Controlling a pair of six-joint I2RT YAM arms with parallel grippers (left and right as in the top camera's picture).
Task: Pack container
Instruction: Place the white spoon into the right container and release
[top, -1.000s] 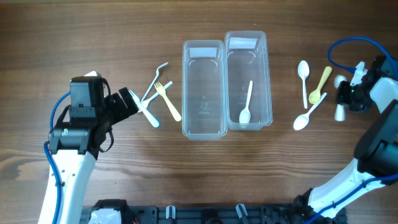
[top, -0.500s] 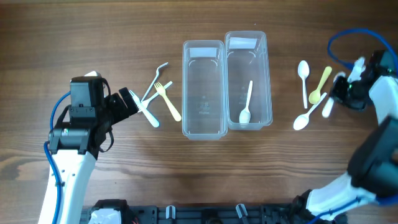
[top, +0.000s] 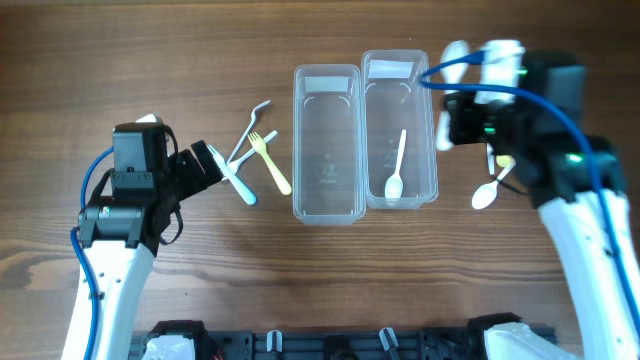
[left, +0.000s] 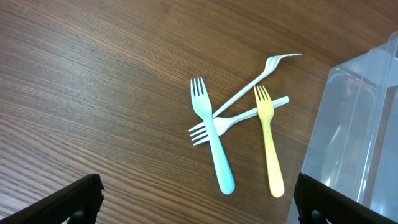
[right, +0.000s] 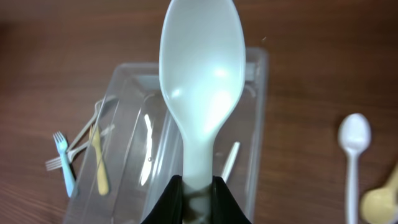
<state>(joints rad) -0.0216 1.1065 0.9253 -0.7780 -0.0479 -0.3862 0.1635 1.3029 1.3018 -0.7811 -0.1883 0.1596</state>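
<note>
The robot will next move its right gripper to the left in the overhead view, lower it to the container's free bottom (top: 387, 125) (right: 225, 138) beside the container's white spoon and let go.
Two clear containers stand side by side, the left one (top: 326, 205) empty, the right one (top: 432, 150) with a white spoon (top: 397, 170) in it. My right gripper (top: 447, 120) is shut on another white spoon (top: 455, 52), held above the right container's right edge; the wrist view shows the spoon (right: 200, 81) upright in the jaws (right: 199, 199). My left gripper (top: 215, 165) is open and empty beside the forks: blue (left: 214, 149), yellow (left: 268, 146) and two white ones (left: 249, 93).
A white spoon (top: 487, 190) lies on the table right of the containers, under my right arm. The right wrist view shows another white spoon (right: 354, 143) and part of a yellow spoon (right: 382, 199) there.
My right arm has swung left from the spoons on the table, carrying a white spoon to above the right container. The left arm has not moved.
</note>
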